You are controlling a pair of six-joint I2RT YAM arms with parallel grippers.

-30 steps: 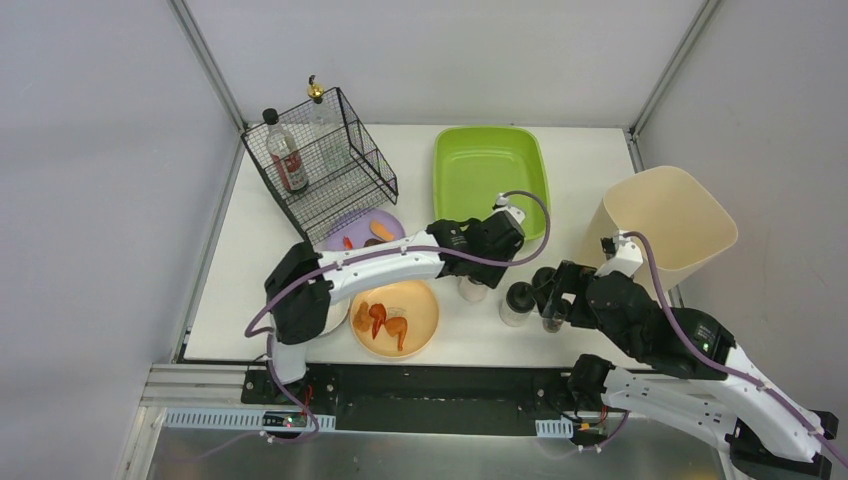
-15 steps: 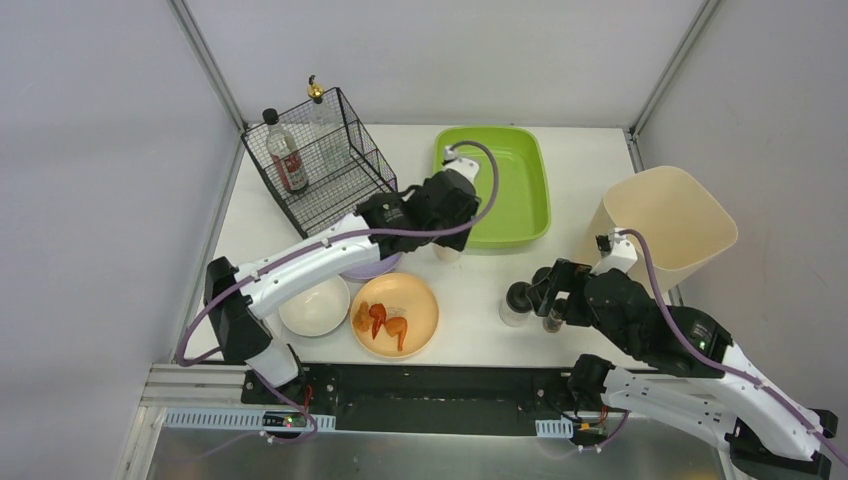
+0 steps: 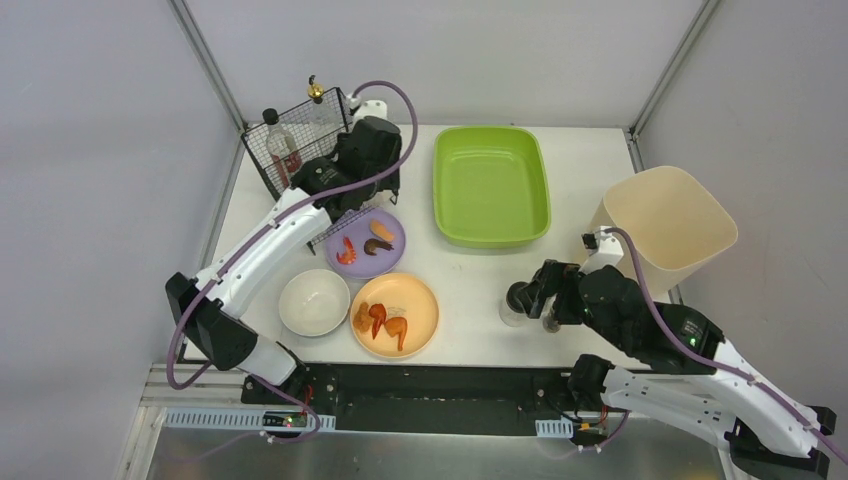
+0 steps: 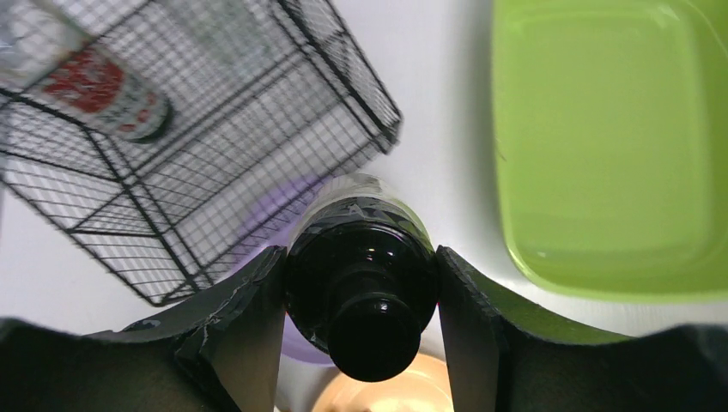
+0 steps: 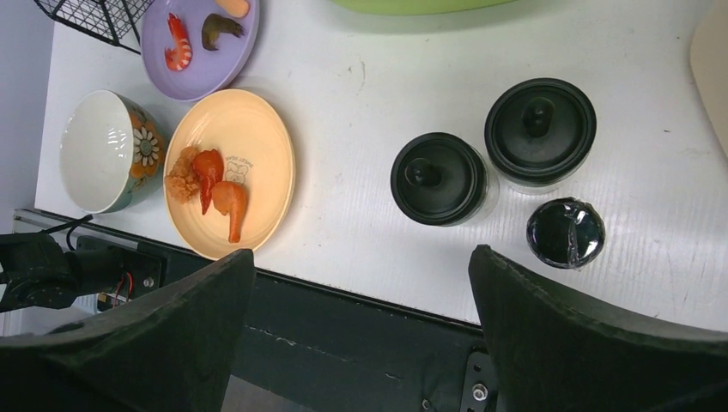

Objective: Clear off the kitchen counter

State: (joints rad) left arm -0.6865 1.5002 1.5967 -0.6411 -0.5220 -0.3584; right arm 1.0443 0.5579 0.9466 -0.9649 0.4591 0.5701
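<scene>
The basket space beside the red-labelled bottle is empty. I will move my left gripper to the left in the top view while turning it, then lower it and let go.
The white kitchen counter [image 3: 470, 270] holds dishes, jars and containers. My left gripper [image 3: 368, 160] is shut on a clear jar with a black knobbed lid [image 4: 360, 257] and holds it in the air by the right edge of the black wire basket [image 3: 320, 165], above the purple plate [image 3: 366, 243]. The jar itself is hidden under the gripper in the top view. My right gripper [image 5: 360, 253] is open and empty, hovering above the counter's front right. Two black-lidded jars [image 5: 439, 178] [image 5: 539, 130] and a smaller black-topped container [image 5: 565, 232] stand just ahead of its fingers.
The wire basket holds two bottles [image 3: 285, 152]. A lime-green tray [image 3: 490, 185] lies at the back middle. A beige bin [image 3: 665, 225] stands at the right. An orange plate with food [image 3: 395, 316] and a white bowl [image 3: 313, 302] sit at the front.
My left arm has carried the black-lidded jar from the front middle, past the green tray, to the back left beside the wire basket. The right gripper has shifted slightly left.
</scene>
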